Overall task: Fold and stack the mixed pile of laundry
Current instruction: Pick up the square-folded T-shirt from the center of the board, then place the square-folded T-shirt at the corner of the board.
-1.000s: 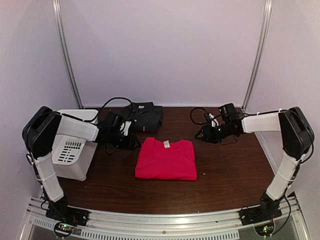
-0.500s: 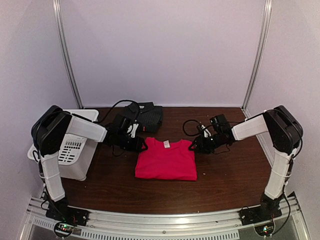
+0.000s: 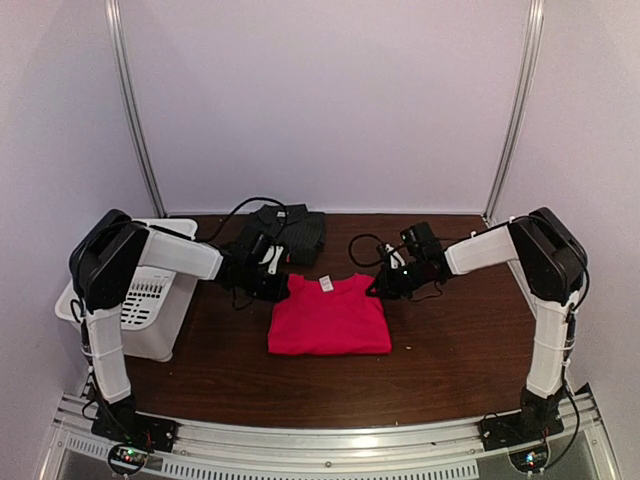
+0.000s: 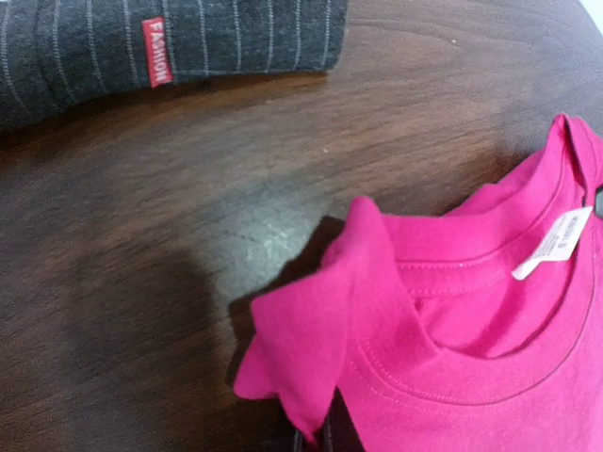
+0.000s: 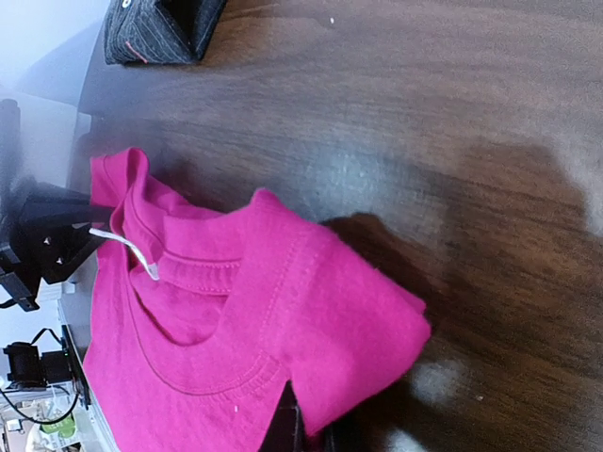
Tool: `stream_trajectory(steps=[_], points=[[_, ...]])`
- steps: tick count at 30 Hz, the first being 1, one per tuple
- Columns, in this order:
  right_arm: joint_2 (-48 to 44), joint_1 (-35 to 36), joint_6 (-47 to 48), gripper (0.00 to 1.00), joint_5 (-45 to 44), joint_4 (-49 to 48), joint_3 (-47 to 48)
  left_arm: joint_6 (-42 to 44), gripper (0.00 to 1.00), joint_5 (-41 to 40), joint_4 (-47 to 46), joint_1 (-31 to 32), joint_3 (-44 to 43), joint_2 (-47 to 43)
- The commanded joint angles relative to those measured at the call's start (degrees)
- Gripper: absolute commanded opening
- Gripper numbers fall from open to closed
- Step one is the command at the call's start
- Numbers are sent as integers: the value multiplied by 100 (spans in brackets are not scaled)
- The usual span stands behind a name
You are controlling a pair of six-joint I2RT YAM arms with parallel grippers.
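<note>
I will next move the red T-shirt's shoulder corner up, outward, then down onto the dark pinstriped shirt with my right gripper and let go of it. The pinstriped shirt is already folded.
The red T-shirt lies folded in the middle of the table, its collar toward the back. My left gripper is shut on its back left shoulder corner, and the cloth bunches up over the fingers. My right gripper is shut on the back right shoulder corner. Behind it, the dark pinstriped shirt sits folded at the table's back edge; the left wrist view shows its edge with a red label. It also shows at the top of the right wrist view.
A white slotted bin stands at the table's left edge, beside my left arm. Black cables loop over the dark shirt and near my right wrist. The purple back wall rises just behind the dark shirt.
Both grippers moved inward to the T-shirt's back corners and closed on them. The shoulder corners now lift and bunch slightly.
</note>
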State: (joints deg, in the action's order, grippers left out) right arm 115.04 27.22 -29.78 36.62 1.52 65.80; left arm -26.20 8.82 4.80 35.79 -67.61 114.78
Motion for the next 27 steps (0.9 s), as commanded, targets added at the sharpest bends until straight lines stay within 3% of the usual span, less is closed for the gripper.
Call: stream_trajectory(steps=[1, 5, 13, 19, 27], points=[[-245, 37, 135, 0, -409, 68, 576, 356, 0, -898, 291, -46, -172, -593], [-307, 37, 275, 0, -606, 88, 1008, 543, 0, -1492, 317, -136, -55, -1084], [-74, 71, 300, 0, -604, -133, 1741, 891, 0, -1802, 405, -454, -320, -1440], [381, 108, 293, 0, -656, -261, 2629, 1107, 0, -1916, 417, -769, -815, -1350], [1495, 261, 198, 0, -658, 137, 4581, 1666, 0, -2112, 891, -1105, -2092, -695]])
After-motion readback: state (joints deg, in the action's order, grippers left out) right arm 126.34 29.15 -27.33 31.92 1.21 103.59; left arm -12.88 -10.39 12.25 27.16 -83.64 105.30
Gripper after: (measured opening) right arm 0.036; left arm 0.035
